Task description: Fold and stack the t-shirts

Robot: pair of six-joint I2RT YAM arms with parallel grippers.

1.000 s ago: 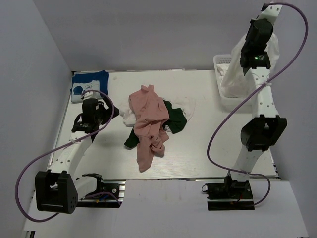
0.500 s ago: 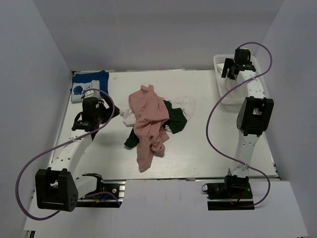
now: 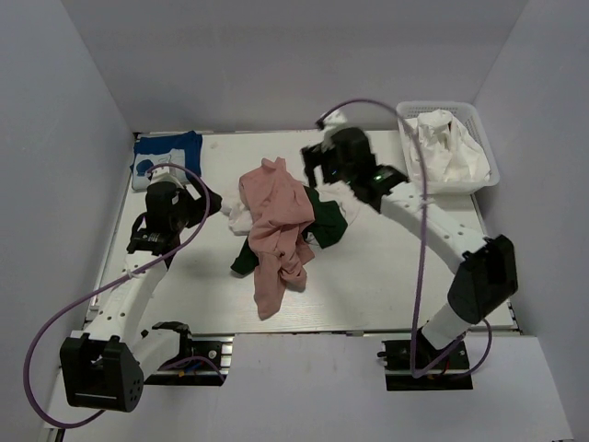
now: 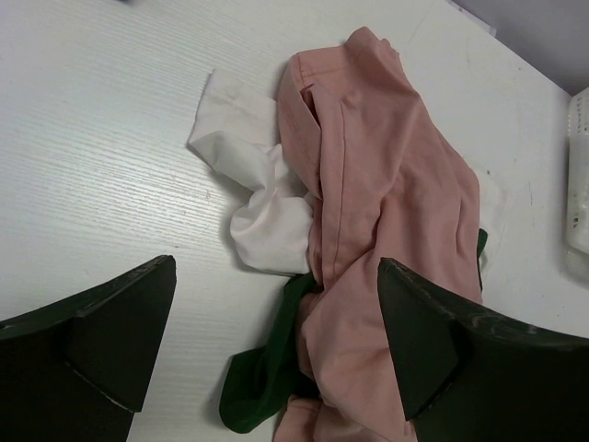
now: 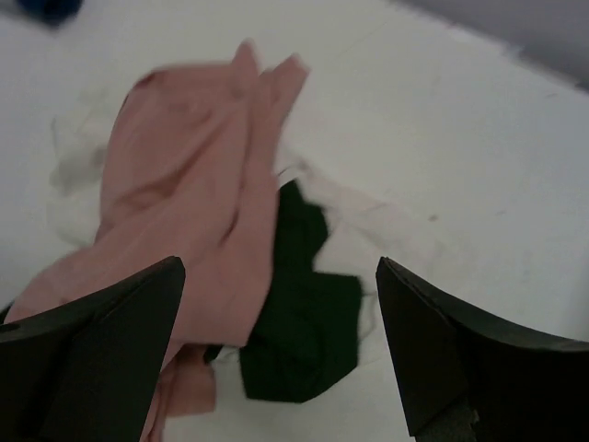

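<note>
I will next move my right gripper down, back and to the left in the top view, onto the pink t-shirt's middle (image 3: 280,202) (image 5: 195,204), because this t-shirt lies on top of the others.
A crumpled pile lies mid-table: a pink t-shirt (image 3: 276,230) draped over a dark green one (image 3: 327,226) and a white one (image 3: 239,217). My left gripper (image 3: 204,208) hovers open just left of the pile; in its wrist view the pink shirt (image 4: 386,203), white shirt (image 4: 267,221) and green shirt (image 4: 262,387) lie below the gripper (image 4: 276,304), untouched. My right gripper (image 3: 315,173) hangs open above the pile's far edge, with the pink (image 5: 184,212) and green (image 5: 304,322) shirts beneath the gripper (image 5: 281,285). A folded blue t-shirt (image 3: 166,155) rests at the back left.
A white basket (image 3: 491,158) at the back right corner holds a bunched white garment (image 3: 446,147). Walls close in the table on the left, back and right. Purple cables loop from both arms.
The right gripper opened and let the white garment drop into the basket, then the arm swung left and down over the pile. The left arm has barely shifted.
</note>
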